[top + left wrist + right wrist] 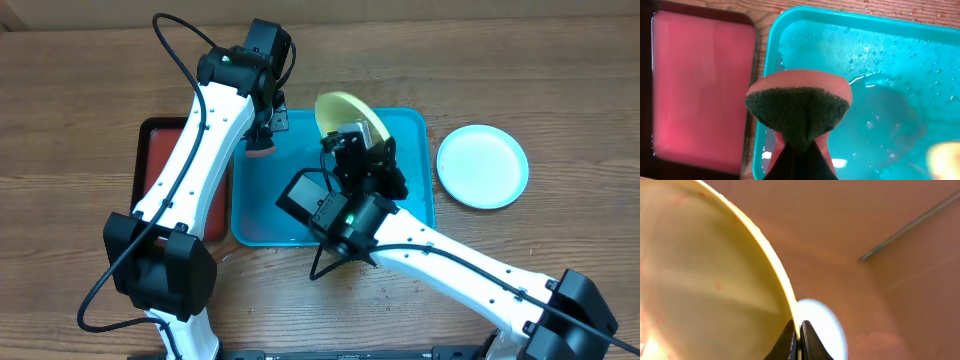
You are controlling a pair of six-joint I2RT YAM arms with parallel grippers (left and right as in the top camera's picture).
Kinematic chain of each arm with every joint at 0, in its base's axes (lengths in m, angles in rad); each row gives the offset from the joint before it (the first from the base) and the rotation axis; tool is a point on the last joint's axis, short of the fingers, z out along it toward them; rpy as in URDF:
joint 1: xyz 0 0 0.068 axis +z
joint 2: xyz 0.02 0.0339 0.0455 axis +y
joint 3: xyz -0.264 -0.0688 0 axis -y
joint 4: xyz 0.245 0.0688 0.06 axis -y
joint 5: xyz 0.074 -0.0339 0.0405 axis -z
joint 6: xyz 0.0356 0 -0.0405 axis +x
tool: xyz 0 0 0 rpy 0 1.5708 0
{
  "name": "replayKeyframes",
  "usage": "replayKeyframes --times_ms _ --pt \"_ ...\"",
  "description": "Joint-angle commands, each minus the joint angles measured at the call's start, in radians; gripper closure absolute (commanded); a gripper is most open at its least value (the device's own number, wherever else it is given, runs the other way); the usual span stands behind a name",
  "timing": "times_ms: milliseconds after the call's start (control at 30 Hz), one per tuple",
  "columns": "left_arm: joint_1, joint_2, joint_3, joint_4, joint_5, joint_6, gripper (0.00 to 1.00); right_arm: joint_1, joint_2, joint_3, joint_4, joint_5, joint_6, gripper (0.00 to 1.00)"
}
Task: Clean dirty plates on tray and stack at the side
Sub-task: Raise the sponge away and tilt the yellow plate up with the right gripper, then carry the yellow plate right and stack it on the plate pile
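Observation:
The plate in my right gripper swings sideways and down, turns flat and is released next, since the cyan-rimmed plate [482, 166] [826, 323] lies below, to its right in the overhead view.
My right gripper [352, 140] is shut on the rim of the pale yellow plate [345, 112] and holds it tilted on edge above the turquoise tray [415, 190]. In the right wrist view the fingers [799, 330] pinch the plate [705, 280], which has faint red smears. My left gripper [262, 135] is shut on a pink sponge with a green scrub face [797, 107], over the tray's wet left end [880, 75]. The white plate [482, 166] lies flat on the table right of the tray.
A smaller red tray with a black rim [160, 150] lies just left of the turquoise tray, close beside it [700, 85]. Wooden table surrounds both trays. The right arm stretches across the front right of the table.

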Motion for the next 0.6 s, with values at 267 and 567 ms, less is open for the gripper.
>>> replayKeyframes --times_ms 267,567 --pt "0.003 -0.008 0.008 -0.006 0.001 -0.024 0.96 -0.360 -0.029 0.005 -0.012 -0.890 -0.075 0.96" --pt "0.003 -0.008 0.008 0.004 0.004 -0.024 0.96 -0.613 -0.029 0.005 0.002 -1.228 -0.136 0.96"
